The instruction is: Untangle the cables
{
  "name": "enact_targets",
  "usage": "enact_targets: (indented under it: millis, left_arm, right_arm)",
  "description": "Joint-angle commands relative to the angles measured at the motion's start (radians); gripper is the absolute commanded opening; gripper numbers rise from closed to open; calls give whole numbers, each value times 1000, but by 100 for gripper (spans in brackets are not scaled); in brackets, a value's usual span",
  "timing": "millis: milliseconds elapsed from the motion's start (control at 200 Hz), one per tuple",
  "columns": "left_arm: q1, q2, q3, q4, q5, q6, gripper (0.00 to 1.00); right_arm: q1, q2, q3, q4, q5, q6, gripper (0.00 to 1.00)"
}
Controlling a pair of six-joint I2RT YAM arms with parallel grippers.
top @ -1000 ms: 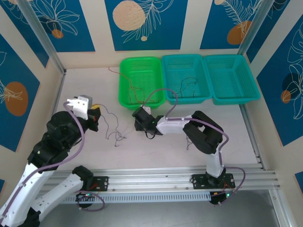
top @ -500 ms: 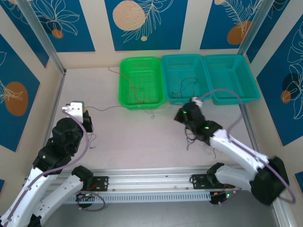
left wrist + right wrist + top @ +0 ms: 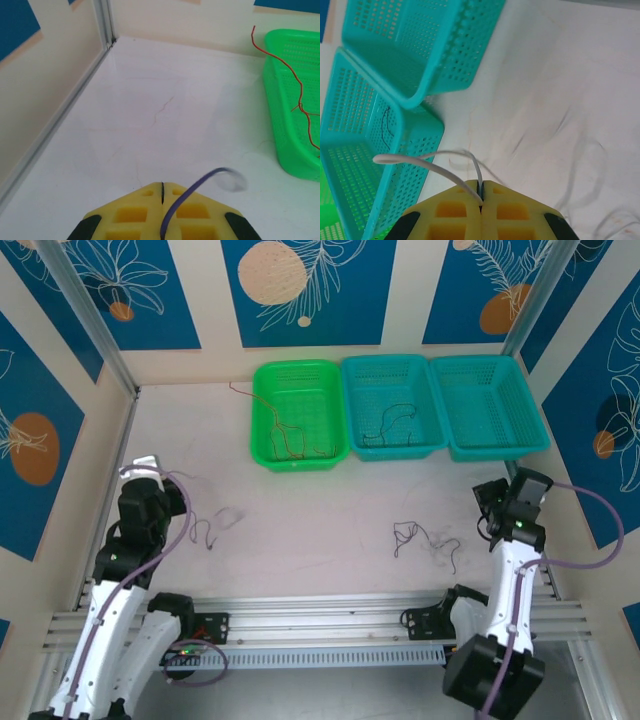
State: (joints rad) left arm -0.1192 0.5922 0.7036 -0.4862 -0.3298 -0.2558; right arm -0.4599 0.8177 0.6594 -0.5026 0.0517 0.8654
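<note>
I should next swing my right gripper across toward the clear, open tabletop between it and the left gripper and let go of the whitish cable.
My left gripper (image 3: 172, 502) (image 3: 162, 184) sits at the table's left side, its yellow fingers shut on a thin purple cable (image 3: 192, 192) that curls off to the right. A thin pale strand (image 3: 215, 523) trails on the table beside it. At the right side, my right gripper (image 3: 487, 508) (image 3: 481, 184) is shut on a whitish cable (image 3: 420, 161) that loops away to the left. A small black tangle of cables (image 3: 425, 538) lies loose on the table between the arms, nearer the right one.
Three baskets line the back: a green basket (image 3: 262, 410) (image 3: 280, 130) holding red-orange cables (image 3: 290, 440) (image 3: 295, 85), a teal basket (image 3: 352, 400) (image 3: 415, 165) with a black cable (image 3: 390, 425), and another teal basket (image 3: 535, 410). Metal frame posts stand at both back corners.
Both arms have pulled apart: the right gripper swung from the table's middle to the far right, the left drew back to the left. A black tangle now lies loose at the middle right.
</note>
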Motion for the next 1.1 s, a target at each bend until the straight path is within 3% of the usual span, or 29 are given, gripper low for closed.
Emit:
enact_targets:
  millis: [0, 105, 280, 350, 425, 500, 555, 690, 765, 865, 1000, 1095]
  left_arm:
    - [42, -2, -10, 45, 154, -51, 0]
    - [41, 4, -29, 124, 330, -54, 0]
    - [40, 27, -33, 272, 607, -96, 0]
    - [41, 39, -10, 274, 657, -103, 0]
    - [36, 46, 25, 254, 685, -106, 0]
    - [28, 45, 55, 242, 715, -114, 0]
    - [20, 49, 72, 247, 751, -132, 0]
    - [-27, 74, 140, 225, 807, -164, 0]
    - [-66, 85, 171, 211, 800, -179, 0]
    - [-136, 97, 208, 211, 779, -185, 0]
    - [-266, 151, 271, 219, 776, -157, 0]
    - [-354, 202, 319, 211, 789, -120, 0]
  right_arm:
    - [-25, 13, 9, -36, -162, -45, 0]
    - [29, 9, -30, -4, -225, -62, 0]
    - [236, 73, -95, 13, -224, -35, 2]
    - [330, 110, -84, 0, -201, -24, 13]
    - [414, 127, -47, -70, -116, -1, 37]
    - [432, 113, -3, -175, -34, 37, 63]
    - [419, 76, 22, -224, -14, 59, 73]
    - [414, -61, 63, -203, -91, 57, 76]
    - [481, -104, 99, -87, -160, 9, 78]
    - [691, -94, 154, 111, -204, -94, 78]
    - [1099, -11, 254, 270, -17, -373, 86]
    - [1274, 76, 287, 399, 35, -567, 88]
